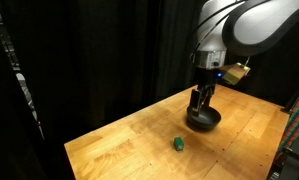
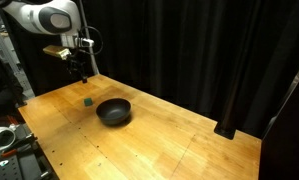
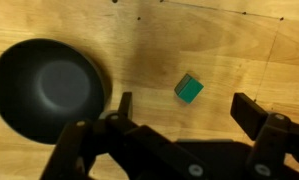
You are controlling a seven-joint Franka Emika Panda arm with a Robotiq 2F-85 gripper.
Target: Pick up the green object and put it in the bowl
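Next, my open gripper lowers onto the tiny green block (image 1: pixel 178 144) (image 3: pixel 189 89) until its fingers straddle the block, since it lies below, between them.
The tiny green block (image 3: pixel 189 89) lies on the wooden table, seen from above in the wrist view between my open fingers and a little ahead of them. It also shows in both exterior views (image 1: pixel 177 145) (image 2: pixel 88 101). The glossy black bowl (image 3: pixel 44 88) sits empty just beside it, and shows in both exterior views (image 1: pixel 203 120) (image 2: pixel 114 112). My gripper (image 3: pixel 184 112) (image 1: pixel 201 99) (image 2: pixel 80 71) is open and empty. It hangs above the table near the block and bowl.
The wooden table (image 2: pixel 179 140) stands against black curtains (image 1: pixel 99 50). Its edges run well away from the block in both exterior views. Equipment stands beyond the table's edge (image 2: pixel 4 135).
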